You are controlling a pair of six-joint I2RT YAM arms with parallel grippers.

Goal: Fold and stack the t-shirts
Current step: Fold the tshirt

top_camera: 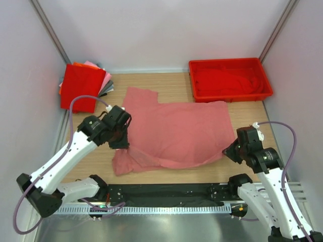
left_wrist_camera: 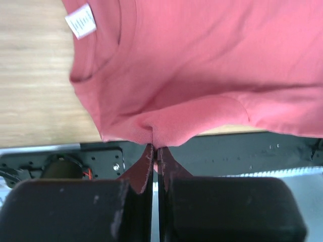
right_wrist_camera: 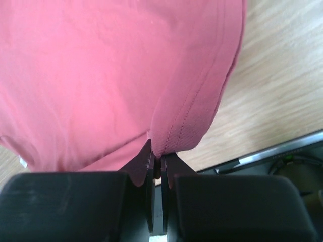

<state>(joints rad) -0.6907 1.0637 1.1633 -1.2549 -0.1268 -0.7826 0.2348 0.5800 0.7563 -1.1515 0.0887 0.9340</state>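
Note:
The shirt's pinched hem goes outward with my right gripper onto the flat cloth beyond it next for release there, because the shirt's near edge is only partly folded over.
A dusty salmon-pink t-shirt (top_camera: 176,131) lies spread across the middle of the wooden table, its near edge partly folded over. My left gripper (top_camera: 120,143) is shut on the shirt's left near edge; the left wrist view shows the cloth (left_wrist_camera: 192,75) pinched between the fingertips (left_wrist_camera: 146,161), with the white neck label (left_wrist_camera: 81,21) above. My right gripper (top_camera: 228,151) is shut on the shirt's right near corner, and the hem (right_wrist_camera: 192,121) sits pinched between its fingertips (right_wrist_camera: 170,164). A stack of folded t-shirts (top_camera: 81,85), bright red on top, lies at the far left.
A rigid red plastic tray (top_camera: 229,79) with red cloth inside stands at the far right. White walls close in the back and both sides. A black rail (top_camera: 166,191) with the arm bases runs along the near table edge.

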